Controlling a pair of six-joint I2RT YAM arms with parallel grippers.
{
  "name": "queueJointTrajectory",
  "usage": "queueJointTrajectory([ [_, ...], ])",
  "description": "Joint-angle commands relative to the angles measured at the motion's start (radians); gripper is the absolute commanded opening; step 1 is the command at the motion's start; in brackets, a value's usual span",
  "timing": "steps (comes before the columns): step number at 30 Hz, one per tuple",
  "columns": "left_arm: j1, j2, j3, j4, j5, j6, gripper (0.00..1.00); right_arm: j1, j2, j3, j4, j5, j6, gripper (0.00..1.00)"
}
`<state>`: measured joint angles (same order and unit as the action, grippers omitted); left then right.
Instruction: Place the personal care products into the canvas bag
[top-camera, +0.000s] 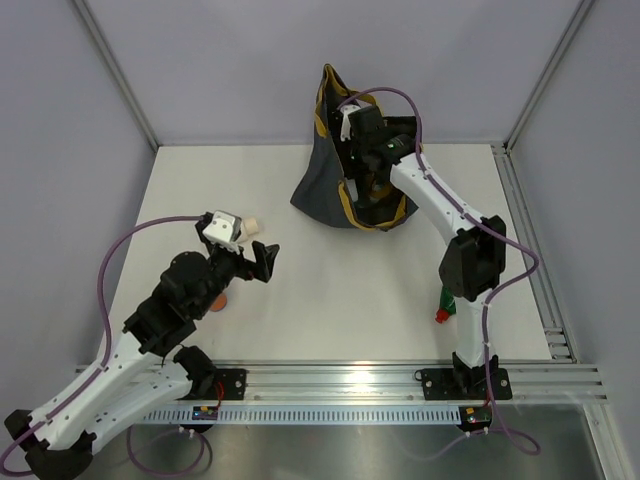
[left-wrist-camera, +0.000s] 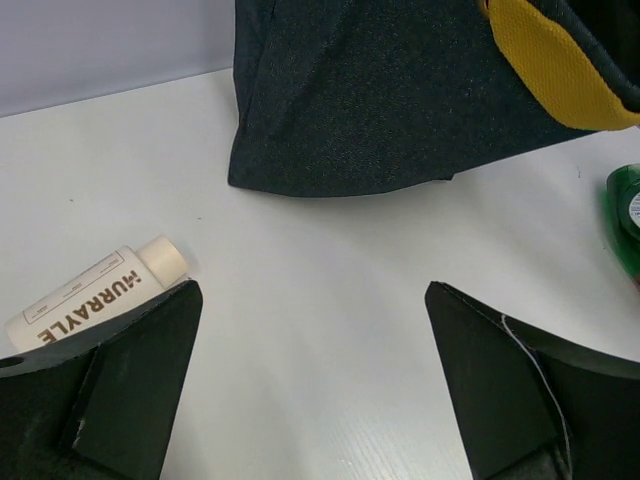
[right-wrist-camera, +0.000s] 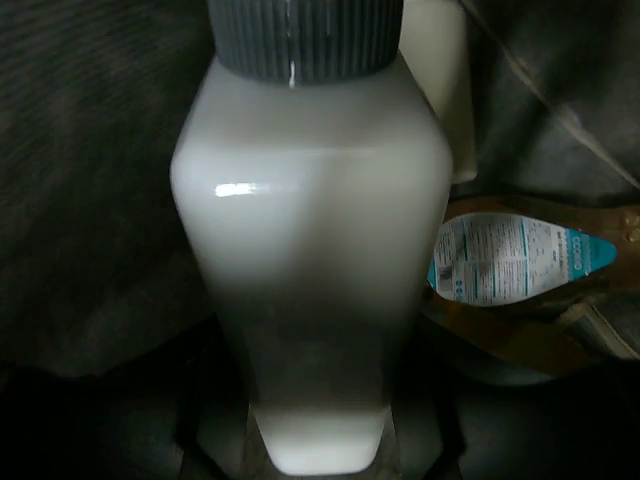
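Observation:
I should next move my left gripper to the left in the wrist view, turn it and lower it with its fingers on both sides of the cream labelled bottle (top-camera: 248, 229) (left-wrist-camera: 94, 299). The bottle lies at a slant below on that side.
The canvas bag (top-camera: 325, 180), dark with mustard trim, stands at the back of the table. My right gripper (top-camera: 371, 182) reaches into its mouth. In the right wrist view the right gripper (right-wrist-camera: 315, 440) is shut on a white bottle (right-wrist-camera: 310, 230) with a dark ribbed cap, inside the bag. An orange bottle with a teal label (right-wrist-camera: 520, 262) and a pale bottle (right-wrist-camera: 440, 90) lie in the bag beside it. My left gripper (left-wrist-camera: 315, 330) is open and empty, high over the table. A cream labelled bottle (left-wrist-camera: 90, 295) lies by its left finger.
A green bottle with a red cap (top-camera: 445, 303) lies by the right arm's base and shows at the right edge of the left wrist view (left-wrist-camera: 628, 215). A small orange-pink bottle (top-camera: 218, 303) lies mostly hidden under the left arm. Grey walls enclose the white table (top-camera: 340, 300).

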<state>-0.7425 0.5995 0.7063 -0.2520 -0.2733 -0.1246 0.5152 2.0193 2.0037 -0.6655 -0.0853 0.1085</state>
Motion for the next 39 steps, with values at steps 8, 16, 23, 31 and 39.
queueJointTrajectory([
  [8,0.011,0.071,0.048,-0.007,-0.092,-0.038,0.99,0.016,0.162,0.247,0.081,-0.326,-0.205,0.50],
  [16,0.031,0.235,0.186,-0.161,-0.145,0.123,0.99,-0.033,0.061,0.267,-0.006,-0.481,-0.343,0.99],
  [23,0.064,0.379,0.243,-0.188,-0.063,0.492,0.99,-0.130,-0.147,0.216,-0.104,-0.570,-0.444,0.99],
  [31,0.244,0.581,0.300,-0.266,0.077,0.672,0.97,-0.152,-0.411,0.041,-0.183,-0.732,-0.572,1.00],
  [39,0.442,0.821,0.389,-0.296,0.125,0.852,0.93,-0.159,-0.666,-0.321,-0.158,-0.884,-0.799,0.99],
])
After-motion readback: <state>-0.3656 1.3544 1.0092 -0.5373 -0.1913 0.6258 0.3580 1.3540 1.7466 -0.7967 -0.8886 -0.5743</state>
